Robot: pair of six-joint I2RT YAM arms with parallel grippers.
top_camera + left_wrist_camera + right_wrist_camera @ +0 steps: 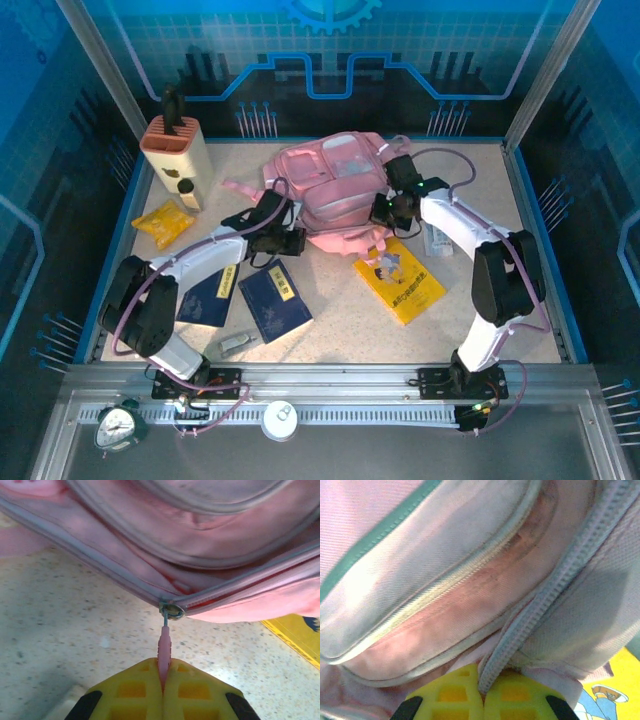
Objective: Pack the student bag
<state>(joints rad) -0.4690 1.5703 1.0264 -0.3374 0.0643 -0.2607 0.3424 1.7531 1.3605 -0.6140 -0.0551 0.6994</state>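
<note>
My left gripper moves outward along the bag's side edge nearest the holder next, then releases the pink zip pull, since the zip there is still shut.
The student bag, pink with pale front pockets, lies at the back middle of the table. My left gripper is at its near left edge. In the left wrist view the left gripper is shut on the pink zip pull, which hangs from the metal slider at the bag's lower seam. My right gripper is at the bag's right side. In the right wrist view the right gripper is shut on the pale zip band of the bag.
A yellow book lies just in front of the bag, with two blue booklets to its left. A yellow packet and an orange-topped holder sit at the back left. A small silver item lies near the front edge.
</note>
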